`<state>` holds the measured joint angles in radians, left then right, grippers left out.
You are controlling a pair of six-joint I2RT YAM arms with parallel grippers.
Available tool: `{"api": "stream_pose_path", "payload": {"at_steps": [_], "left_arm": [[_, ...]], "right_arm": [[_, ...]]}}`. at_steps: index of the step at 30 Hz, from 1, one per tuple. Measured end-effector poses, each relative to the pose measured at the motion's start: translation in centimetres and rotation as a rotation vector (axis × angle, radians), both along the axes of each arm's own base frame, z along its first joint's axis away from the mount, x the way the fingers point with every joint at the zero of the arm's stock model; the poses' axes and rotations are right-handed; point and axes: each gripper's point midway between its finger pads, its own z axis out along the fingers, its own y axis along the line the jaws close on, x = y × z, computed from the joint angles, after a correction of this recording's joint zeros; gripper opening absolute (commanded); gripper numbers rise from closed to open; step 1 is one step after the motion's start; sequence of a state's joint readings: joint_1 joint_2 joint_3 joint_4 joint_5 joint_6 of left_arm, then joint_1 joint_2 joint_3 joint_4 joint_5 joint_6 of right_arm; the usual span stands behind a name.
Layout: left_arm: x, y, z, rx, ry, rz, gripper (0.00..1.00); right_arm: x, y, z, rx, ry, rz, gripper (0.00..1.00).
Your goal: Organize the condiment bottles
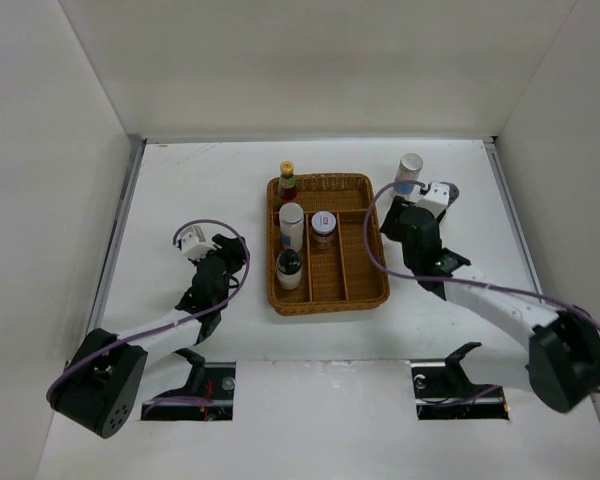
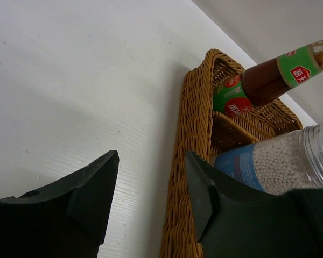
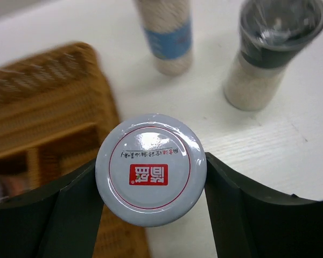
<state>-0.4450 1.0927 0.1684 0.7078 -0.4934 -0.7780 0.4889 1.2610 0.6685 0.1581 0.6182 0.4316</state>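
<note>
The middle slot's empty part point(image 1: 326, 275) is to the left of my right gripper in the top view, so my right gripper should next carry the short jar over the tray and down to release it.
The brown wicker tray point(image 1: 358, 290) holds a silver-lidded white cylinder point(image 1: 291, 222), a black-capped white bottle point(image 1: 289, 268) and a pale-topped jar point(image 1: 323, 228). The dark sauce bottle point(image 1: 286, 180) with a yellow cap stands at the tray's back left corner. My right gripper point(image 1: 407, 222) is just right of the tray, shut on a short jar with a pale lid and red logo point(image 3: 151, 169); the jar is hidden in the top view. Beyond it stand a blue-labelled cylinder point(image 3: 167, 32) and a black-capped bottle point(image 3: 274, 48). My left gripper point(image 2: 151, 193) is open and empty at the tray's left wall.
A silver-lidded cylinder point(image 1: 410, 172) stands on the table right of the tray's back corner. In the left wrist view the tray's woven wall point(image 2: 191, 161) is close ahead, with the sauce bottle point(image 2: 269, 80) and a cylinder of white beads point(image 2: 274, 164) behind it. White walls enclose the table.
</note>
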Motion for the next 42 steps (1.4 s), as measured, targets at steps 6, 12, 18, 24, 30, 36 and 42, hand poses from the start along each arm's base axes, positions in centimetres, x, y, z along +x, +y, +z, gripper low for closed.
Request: {"api": "stream_pose_path", "payload": {"at_steps": [6, 12, 18, 24, 30, 36, 42], "left_arm": [[0.1, 0.2, 0.0, -0.001, -0.001, 0.005, 0.52], [0.1, 0.4, 0.7, -0.011, -0.021, 0.01, 0.52], [0.2, 0.5, 0.9, -0.015, -0.029, 0.013, 0.53], [0.2, 0.6, 1.1, -0.018, -0.033, 0.016, 0.53], [0.2, 0.6, 1.0, -0.018, -0.032, 0.013, 0.53], [0.2, 0.5, 1.0, -0.019, -0.032, 0.009, 0.54], [0.2, 0.4, 1.0, -0.019, -0.032, 0.006, 0.54]], "right_arm": [[-3.6, 6.9, 7.0, 0.085, -0.172, 0.203, 0.56], [-6.8, 15.3, 4.5, 0.072, -0.084, 0.461, 0.57], [-7.5, 18.8, 0.5, 0.039, 0.025, 0.569, 0.56], [-7.4, 19.4, -3.2, -0.003, 0.097, 0.569, 0.63], [-7.8, 20.1, -3.9, -0.004, 0.106, 0.581, 0.9], [-6.8, 19.3, 1.4, 0.074, -0.01, 0.558, 0.91], [0.6, 11.4, 8.2, 0.123, -0.171, 0.299, 0.7]]}}
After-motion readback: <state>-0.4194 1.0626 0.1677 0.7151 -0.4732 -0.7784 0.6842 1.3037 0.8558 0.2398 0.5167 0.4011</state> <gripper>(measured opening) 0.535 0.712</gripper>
